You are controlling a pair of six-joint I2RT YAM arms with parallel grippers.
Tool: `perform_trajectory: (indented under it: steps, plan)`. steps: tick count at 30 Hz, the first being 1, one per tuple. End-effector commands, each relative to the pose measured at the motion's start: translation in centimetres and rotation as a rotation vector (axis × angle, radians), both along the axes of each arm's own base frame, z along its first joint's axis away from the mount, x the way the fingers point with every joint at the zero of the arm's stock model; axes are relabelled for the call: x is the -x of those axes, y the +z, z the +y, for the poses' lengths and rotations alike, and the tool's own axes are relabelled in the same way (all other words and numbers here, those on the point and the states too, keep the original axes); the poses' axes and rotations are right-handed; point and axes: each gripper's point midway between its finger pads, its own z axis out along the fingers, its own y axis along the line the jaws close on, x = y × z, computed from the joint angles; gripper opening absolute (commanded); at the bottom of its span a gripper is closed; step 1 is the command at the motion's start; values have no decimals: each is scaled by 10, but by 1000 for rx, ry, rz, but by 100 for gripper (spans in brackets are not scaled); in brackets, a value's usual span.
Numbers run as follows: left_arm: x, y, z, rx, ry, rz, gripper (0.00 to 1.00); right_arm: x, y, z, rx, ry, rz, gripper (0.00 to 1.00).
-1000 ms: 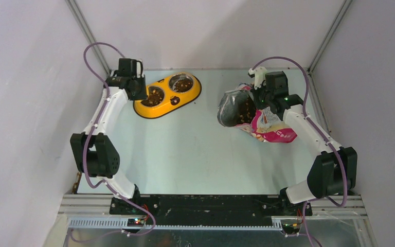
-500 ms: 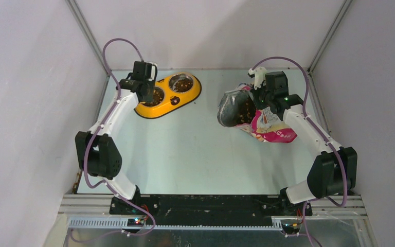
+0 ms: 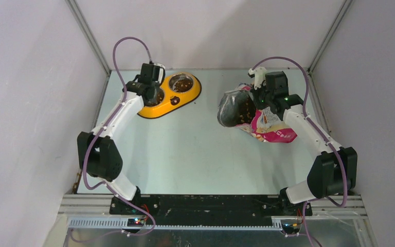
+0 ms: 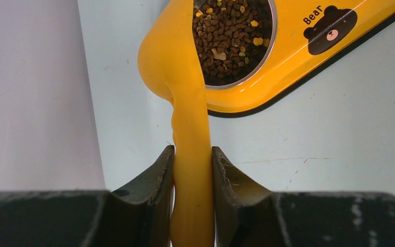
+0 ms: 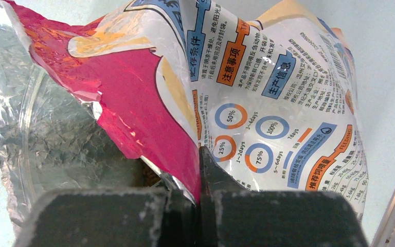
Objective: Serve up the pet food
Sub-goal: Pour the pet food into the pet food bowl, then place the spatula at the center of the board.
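Observation:
Both bowls hold kibble, so the robot's left gripper should pull back, turn toward the pouch, go down to the bare table back from and below it and let go of the handle.
My left gripper is shut on the handle of the orange scoop. The scoop's cup is tipped at the rim of a steel bowl holding brown kibble, in the yellow feeder. From above, the left gripper hangs over the left bowl of the feeder; kibble lies in the right bowl too. My right gripper is shut on the torn top edge of the pouch, holding its foil mouth open. The pouch lies at the back right with kibble showing inside.
The left wall runs close beside the scoop and feeder. The enclosure's back wall stands just behind both the feeder and the pouch. Bare table stretches between the two arms.
The left arm has swung right and away from the left wall, carrying the scoop over the feeder's left bowl. The right arm and the pouch have not moved.

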Motion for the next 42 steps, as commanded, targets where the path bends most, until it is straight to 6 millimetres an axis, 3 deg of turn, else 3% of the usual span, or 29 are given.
perform_trajectory:
  steps: [1, 7, 12, 21, 30, 38, 42]
  plan:
    - [-1, 40, -2, 86, 7, -116, 0, 2, 22, -7, -17, -22, -49, 0]
    - [15, 56, -40, 414, -134, -55, 0, 3, 24, -7, -23, -22, -52, 0]
    - [54, 62, -83, 684, -325, 60, 0, 4, 27, -8, -28, -23, -58, 0]
    - [120, 32, -120, 911, -506, 176, 0, 4, 29, -8, -34, -26, -63, 0]
    - [143, -32, -125, 952, -511, 318, 0, 5, 33, -11, -43, -33, -71, 0]
    - [135, -68, -120, 928, -448, 363, 1, 6, 34, -12, -50, -32, -69, 0]
    - [130, -84, -115, 903, -411, 386, 6, 6, 34, -12, -51, -30, -67, 0]
